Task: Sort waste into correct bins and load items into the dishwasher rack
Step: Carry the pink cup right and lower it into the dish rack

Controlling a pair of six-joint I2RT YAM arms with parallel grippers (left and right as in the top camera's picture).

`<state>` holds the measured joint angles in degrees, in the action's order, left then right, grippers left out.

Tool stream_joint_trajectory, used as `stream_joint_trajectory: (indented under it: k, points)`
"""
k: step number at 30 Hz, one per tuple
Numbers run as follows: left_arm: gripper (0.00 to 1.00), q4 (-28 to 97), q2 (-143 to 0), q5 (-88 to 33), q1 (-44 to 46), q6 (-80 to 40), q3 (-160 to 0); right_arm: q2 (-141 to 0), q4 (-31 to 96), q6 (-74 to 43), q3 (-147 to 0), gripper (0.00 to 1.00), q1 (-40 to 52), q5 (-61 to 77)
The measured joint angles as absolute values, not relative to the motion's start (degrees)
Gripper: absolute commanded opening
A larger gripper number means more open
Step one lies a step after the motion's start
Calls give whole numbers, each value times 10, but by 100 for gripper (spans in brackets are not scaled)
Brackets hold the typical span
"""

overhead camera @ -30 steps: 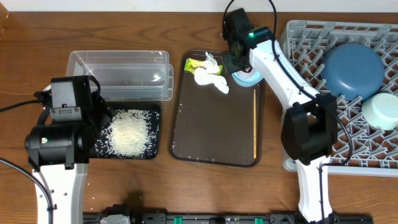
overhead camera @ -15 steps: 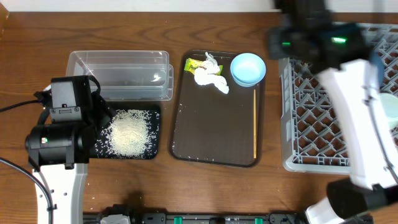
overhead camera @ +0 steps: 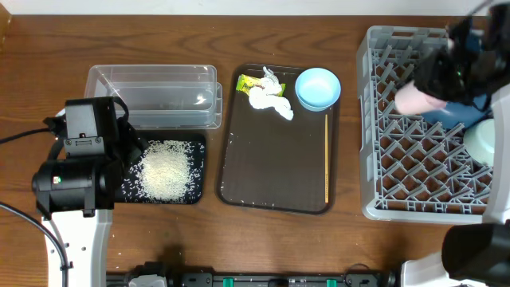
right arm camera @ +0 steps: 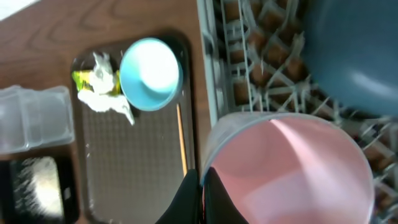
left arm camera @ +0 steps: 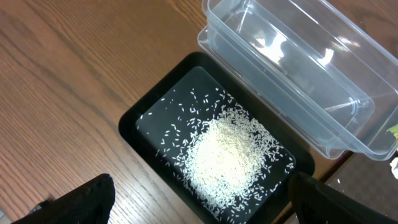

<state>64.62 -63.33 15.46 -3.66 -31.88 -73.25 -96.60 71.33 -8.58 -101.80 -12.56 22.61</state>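
Next, my right gripper tilts and lowers back onto the rack (overhead camera: 414, 171) slots on the dark blue dish's near side to release the pink cup. Those slots stand empty.
My right gripper (right arm camera: 202, 186) is shut on the rim of the small pink cup (right arm camera: 292, 168) and holds it over the grey dishwasher rack (overhead camera: 414, 171); the overhead view shows the cup (overhead camera: 413, 100) blurred. The dark blue dish (right arm camera: 354, 43) and pale blue bowl (overhead camera: 488, 142) sit in the rack. The pale blue saucer (overhead camera: 318, 88), tissue (overhead camera: 269, 98), wrapper (overhead camera: 251, 80) and wooden stick (overhead camera: 327, 155) lie on the brown serving tray. Rice (left arm camera: 227, 155) lies in the black tray (left arm camera: 140, 118), beside the clear tub (left arm camera: 298, 68). My left gripper (left arm camera: 199, 202) is open above the rice.
The dark brown serving tray (overhead camera: 271, 171) lies between the bins and the rack. The left arm's body (overhead camera: 76, 171) covers the table left of the black tray. The rack's left wall (right arm camera: 211, 81) stands close to the serving tray's right edge.
My right arm has left the saucer on the serving tray and swung right over the rack, carrying the pink cup. The left arm has not moved.
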Motion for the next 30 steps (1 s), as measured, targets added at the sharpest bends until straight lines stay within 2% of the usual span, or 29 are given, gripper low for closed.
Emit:
stream_joint_trajectory:
  k: [7,15,21,25,30]
  points:
    - [91,646,-633,155,-37,-319,-733,-880,616,-50,-822,1,-269,426]
    - [91,646,-633,155,-37,-319,-733,-802,583,19,-705,1,-431,625]
    - [91,646,-633,155,-37,-319,-733,-811,431,24,-597,1,-456,706]
    - [91,646,-633,155,-37,-319,-733,-835,298,-21,-549,1,-456,735]
    - [91,646,-633,155,-37,-319,-733,-891,212,-73,-528,1,-456,777]
